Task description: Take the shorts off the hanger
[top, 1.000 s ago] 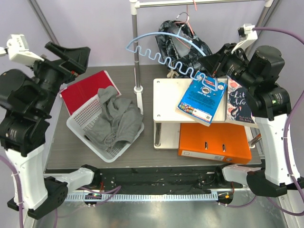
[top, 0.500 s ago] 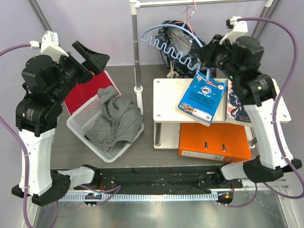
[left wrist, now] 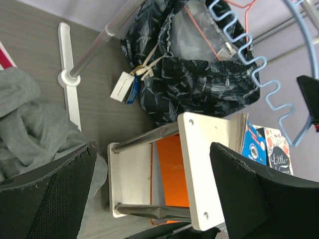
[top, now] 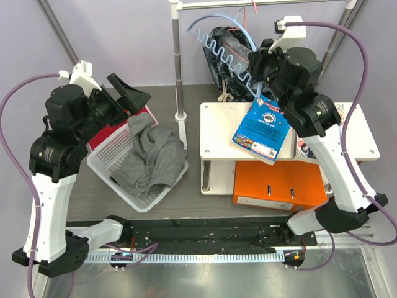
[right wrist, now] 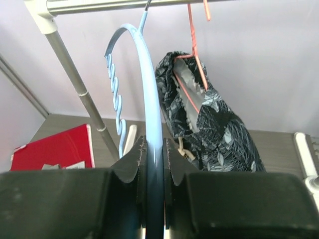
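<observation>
The light-blue hanger (right wrist: 149, 89) hangs in front of the shorts, so my right gripper will slide it next along the rack's top bar toward the rack pole beside the basket.
The shorts (top: 224, 73), black with a pale marbled print, hang bunched on the thin pink-red hanger (top: 253, 12), whose hook is over the top rail. They show too in the left wrist view (left wrist: 199, 87) and the right wrist view (right wrist: 219, 129), with the hanger wire (right wrist: 192, 50) running into them. My right gripper (top: 255, 63) (right wrist: 154, 144) is shut on a separate light-blue hanger (right wrist: 149, 89), right beside the shorts. To the left, over the basket, my left gripper (top: 131, 99) (left wrist: 153, 149) is open and holds nothing.
A white basket (top: 102, 158) holds a grey garment (top: 152, 155), beside a red folder (top: 93, 141). The rack pole (top: 178, 62) rises from the table's middle. A white shelf (top: 217, 124) carries a blue book (top: 263, 127), with an orange binder (top: 279, 183) under it.
My right gripper has carried the light-blue hanger up and to the left, close to the rail and shorts. The left arm has swung in rightward, over the basket.
</observation>
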Robot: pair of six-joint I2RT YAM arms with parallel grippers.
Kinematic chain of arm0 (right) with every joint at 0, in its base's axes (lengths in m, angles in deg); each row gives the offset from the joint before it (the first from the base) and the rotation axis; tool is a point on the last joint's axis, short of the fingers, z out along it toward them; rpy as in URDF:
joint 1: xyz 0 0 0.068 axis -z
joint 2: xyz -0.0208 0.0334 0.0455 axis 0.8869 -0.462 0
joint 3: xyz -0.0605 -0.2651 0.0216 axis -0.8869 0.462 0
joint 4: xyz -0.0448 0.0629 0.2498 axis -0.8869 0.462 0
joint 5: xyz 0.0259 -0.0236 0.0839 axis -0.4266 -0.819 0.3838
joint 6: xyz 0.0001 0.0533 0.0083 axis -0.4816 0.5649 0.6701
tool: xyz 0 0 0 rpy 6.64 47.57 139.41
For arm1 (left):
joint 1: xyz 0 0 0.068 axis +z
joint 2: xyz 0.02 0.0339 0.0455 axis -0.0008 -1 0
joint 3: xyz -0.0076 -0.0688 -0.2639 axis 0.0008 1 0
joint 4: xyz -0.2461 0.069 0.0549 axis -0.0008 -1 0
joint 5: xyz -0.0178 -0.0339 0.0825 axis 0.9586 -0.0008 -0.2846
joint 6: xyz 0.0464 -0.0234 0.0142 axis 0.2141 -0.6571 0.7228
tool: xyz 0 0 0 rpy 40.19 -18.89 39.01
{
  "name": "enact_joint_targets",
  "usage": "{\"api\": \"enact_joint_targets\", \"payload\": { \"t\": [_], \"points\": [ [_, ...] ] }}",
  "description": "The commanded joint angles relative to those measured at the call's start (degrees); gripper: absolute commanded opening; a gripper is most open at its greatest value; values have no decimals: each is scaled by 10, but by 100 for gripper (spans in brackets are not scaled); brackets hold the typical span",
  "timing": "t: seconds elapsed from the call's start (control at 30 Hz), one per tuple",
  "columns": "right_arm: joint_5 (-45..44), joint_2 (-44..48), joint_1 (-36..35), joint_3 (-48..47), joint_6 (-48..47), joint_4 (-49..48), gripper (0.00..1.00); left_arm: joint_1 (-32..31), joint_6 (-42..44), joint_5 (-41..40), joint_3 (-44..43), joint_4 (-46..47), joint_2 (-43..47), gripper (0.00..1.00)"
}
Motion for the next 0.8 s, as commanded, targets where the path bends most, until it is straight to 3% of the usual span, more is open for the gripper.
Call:
{"api": "enact_joint_targets", "payload": {
  "t": [0.0, 0.4, 0.77],
  "points": [
    [-36, -5, -14, -27, -36, -93, 1, 1, -10, 16, 26, 4, 21, 92],
    [-126, -72, -78, 10, -135, -207, 1, 2, 4, 39, 40, -41, 38, 90],
    [-132, -124, -126, 11, -174, -245, 1, 1, 11, 25, 58, -82, 78, 90]
  ]
}}
